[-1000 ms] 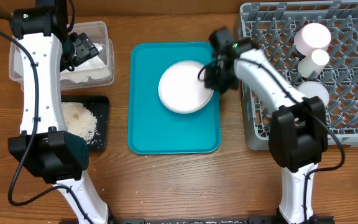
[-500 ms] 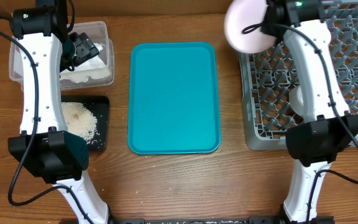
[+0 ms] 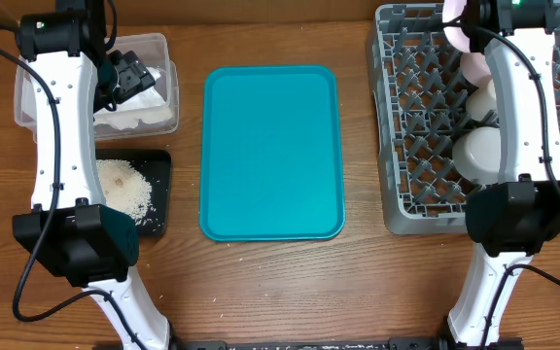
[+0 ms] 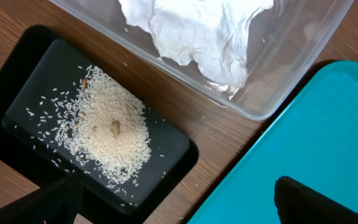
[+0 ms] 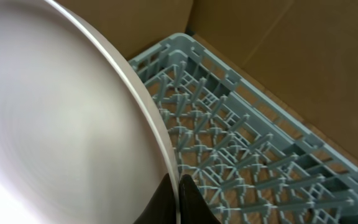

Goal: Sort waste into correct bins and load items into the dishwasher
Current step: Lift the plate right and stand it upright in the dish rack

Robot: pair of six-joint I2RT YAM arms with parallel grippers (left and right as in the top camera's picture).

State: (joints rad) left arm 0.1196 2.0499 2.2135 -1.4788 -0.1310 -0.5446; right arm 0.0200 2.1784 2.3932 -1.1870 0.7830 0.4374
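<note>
The rack's corner wires lie below and to the left in the overhead view, so next my right gripper needs to move down and across to release the plate (image 3: 452, 27).
My right gripper (image 3: 470, 21) is shut on the rim of the pale pink-white plate (image 3: 452, 27) and holds it on edge over the far side of the grey dish rack (image 3: 416, 126). In the right wrist view the plate (image 5: 61, 118) fills the left, pinched between the fingertips (image 5: 179, 199) above the rack pegs (image 5: 241, 143). A whitish bowl (image 3: 479, 148), a small white cup (image 3: 481, 101) and a pink bowl (image 3: 474, 68) sit in the rack, partly hidden by the arm. My left gripper (image 4: 179, 205) is open and empty above the tub. The red wrapper is out of view.
The clear tub (image 3: 158, 49) holds the crumpled white napkin (image 4: 197, 31). The black tray (image 3: 158, 165) holds a pile of rice scraps (image 4: 107, 127). The teal serving tray (image 3: 270, 151) lies bare in the middle, also in the left wrist view (image 4: 316, 137).
My right gripper lifted the plate off the teal tray and carried it right and back over the rack, turning it on edge. The left arm has not moved.
</note>
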